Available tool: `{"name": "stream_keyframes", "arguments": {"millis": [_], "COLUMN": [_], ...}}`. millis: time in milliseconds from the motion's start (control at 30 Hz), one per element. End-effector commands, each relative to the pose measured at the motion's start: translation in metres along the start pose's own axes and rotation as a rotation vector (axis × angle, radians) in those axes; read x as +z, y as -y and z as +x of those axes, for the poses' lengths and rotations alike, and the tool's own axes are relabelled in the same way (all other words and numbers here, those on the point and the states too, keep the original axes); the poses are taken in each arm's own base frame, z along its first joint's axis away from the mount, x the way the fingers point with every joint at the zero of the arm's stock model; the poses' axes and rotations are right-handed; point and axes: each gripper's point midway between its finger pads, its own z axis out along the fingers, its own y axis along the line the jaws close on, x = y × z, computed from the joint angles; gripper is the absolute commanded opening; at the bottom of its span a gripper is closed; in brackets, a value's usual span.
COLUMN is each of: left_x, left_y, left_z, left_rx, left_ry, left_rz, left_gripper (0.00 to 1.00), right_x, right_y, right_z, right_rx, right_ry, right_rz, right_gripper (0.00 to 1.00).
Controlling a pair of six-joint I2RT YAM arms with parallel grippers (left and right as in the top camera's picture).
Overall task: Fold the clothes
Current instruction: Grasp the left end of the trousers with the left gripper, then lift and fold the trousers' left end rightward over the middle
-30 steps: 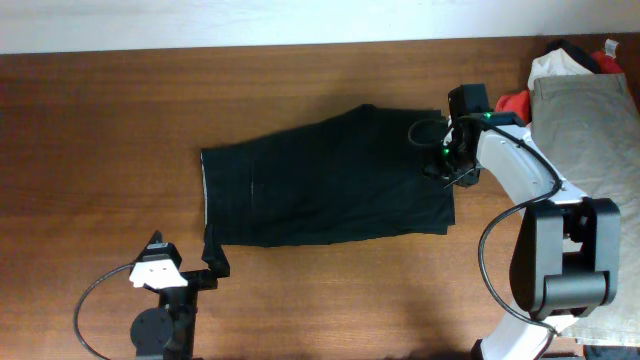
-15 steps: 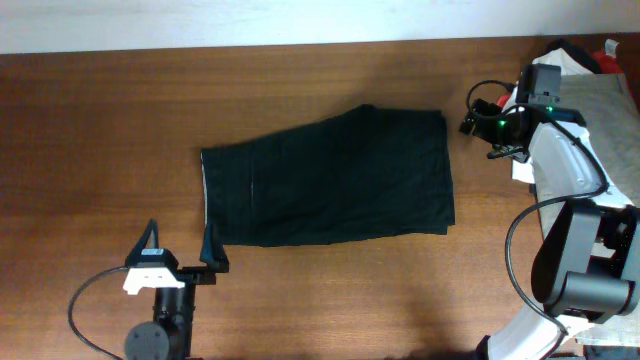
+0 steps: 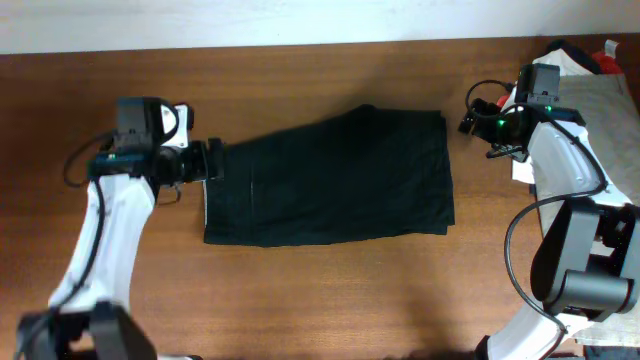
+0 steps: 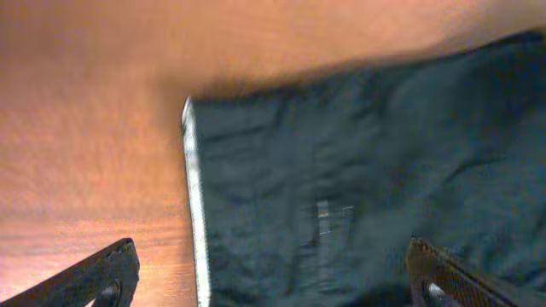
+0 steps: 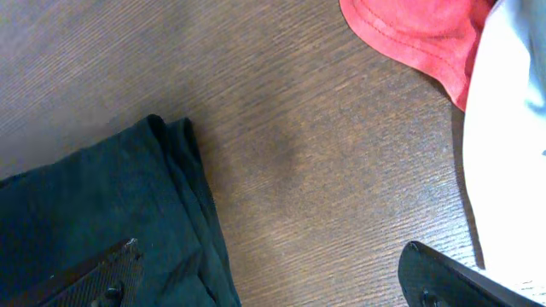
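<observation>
My left gripper's open fingers already straddle the black garment's pale hem, so it should next move down onto it and close.
The black trouser-like garment (image 3: 330, 180) lies folded flat in the middle of the table. My left gripper (image 3: 213, 160) hovers open at its upper left corner. In the left wrist view its fingers (image 4: 102, 273) straddle the garment's (image 4: 358, 170) pale left hem (image 4: 196, 213), holding nothing. My right gripper (image 3: 468, 112) stands open just right of the garment's top right corner. In the right wrist view it (image 5: 269, 281) spans that black corner (image 5: 102, 213) and bare wood, with a red piece (image 5: 418, 34) and a white piece (image 5: 508, 128) beyond.
More clothes are piled at the table's right end: a large grey-beige garment (image 3: 590, 130), a white piece (image 3: 558, 66) and a red piece (image 3: 612, 62). The brown wooden table (image 3: 300, 290) runs to a pale wall at the back.
My left arm swung from the front left of the table up to the garment's left edge. My right gripper opened, left the garment's right edge and moved up and right, then stayed.
</observation>
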Motion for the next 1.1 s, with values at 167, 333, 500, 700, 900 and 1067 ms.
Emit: {"name": "stream_keyframes", "arguments": {"millis": [167,333,500,700,900,1067], "left_x": [0.084,0.106,0.120,0.121,0.019,-0.065], "left_y": [-0.032,-0.028,-0.033,-0.096,-0.159,-0.075], "left_z": [0.074,0.105,0.118,0.124,0.031,-0.062], "left_rx": [-0.146,-0.169,-0.155,-0.249,-0.446,-0.277], "left_ry": [-0.355,-0.471,-0.508,-0.523,-0.456,-0.286], "left_rz": [0.196,0.267,0.260,-0.071,-0.258,-0.270], "left_gripper": [0.95,0.95,0.57,0.01,0.01,0.01], "right_x": [-0.004,-0.004,-0.004,-0.004,-0.004,-0.004], "right_y": [-0.001,-0.001,-0.001,-0.001,-0.001,-0.001], "right_z": [-0.006,-0.006,-0.006,-0.006,-0.006,-0.006], "right_rx": [-0.001,0.000,0.000,0.000,0.000,0.000], "right_ry": [0.018,0.019,0.018,0.018,0.019,0.018], "right_rz": [-0.001,-0.001,-0.001,-0.001,-0.002,-0.001], "right_gripper": [0.99,0.99,0.99,0.99,0.99,0.99]}}
